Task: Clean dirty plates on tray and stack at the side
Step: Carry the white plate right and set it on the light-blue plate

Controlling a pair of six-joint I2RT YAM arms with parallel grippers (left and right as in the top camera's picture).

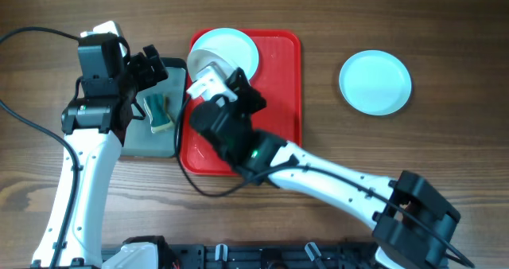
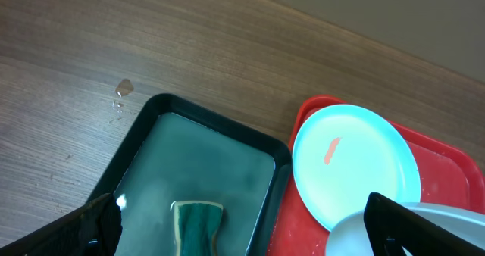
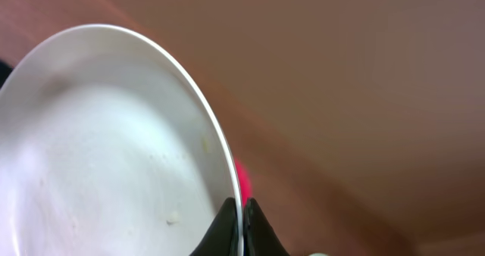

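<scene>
I need to swing my right gripper to the right in the overhead view and lower it to release its plate onto the lone turquoise plate, because that plate is outside the tray (image 1: 282, 70).
A white plate (image 3: 106, 150) is lifted and tilted above the red tray (image 1: 282, 70), and my right gripper (image 3: 241, 220) is shut on its rim. From overhead the held plate (image 1: 207, 60) partly covers a pale turquoise plate (image 1: 240, 50) lying at the tray's far left corner. That turquoise plate (image 2: 356, 165) carries a reddish smear. Another turquoise plate (image 1: 375, 82) lies on the table to the right of the tray. My left gripper (image 2: 242, 237) stands wide open above the pan, holding nothing.
A black-rimmed pan (image 1: 151, 138) with shallow water sits just left of the tray, a green sponge (image 2: 198, 227) lying in it. Drops of water (image 2: 121, 93) mark the wood beyond the pan. The right arm (image 1: 334, 181) crosses the tray's near side.
</scene>
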